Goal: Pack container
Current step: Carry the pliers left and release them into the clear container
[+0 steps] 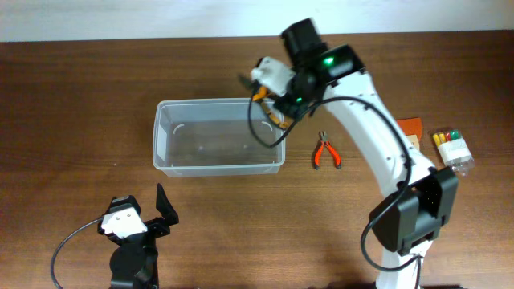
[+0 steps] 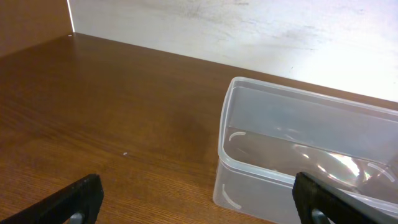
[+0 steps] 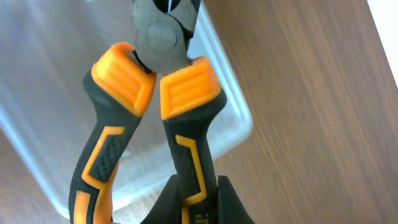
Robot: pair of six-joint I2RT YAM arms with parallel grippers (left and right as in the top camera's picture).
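Observation:
My right gripper will carry the pliers over the bin's empty bottom, below it and to its left in the overhead view, then lower and release them.
The container [image 1: 165, 157] is a clear plastic bin in the middle of the table, empty inside. It also shows in the left wrist view [image 2: 261, 180] and the right wrist view [image 3: 242, 121]. My right gripper [image 1: 273, 104] is shut on orange-and-black pliers [image 3: 177, 112] and holds them above the bin's right end, jaws pointing away. The fingers clamp one handle [image 3: 198, 199]. My left gripper [image 1: 148, 217] is open and empty near the front edge, left of the bin; its fingers frame the bin's near corner [image 2: 199, 202].
Small red-handled pliers [image 1: 325, 152] lie right of the bin. An orange scraper [image 1: 411, 128] and a small clear box of coloured markers [image 1: 452, 147] sit at the far right. The right arm reaches over that area.

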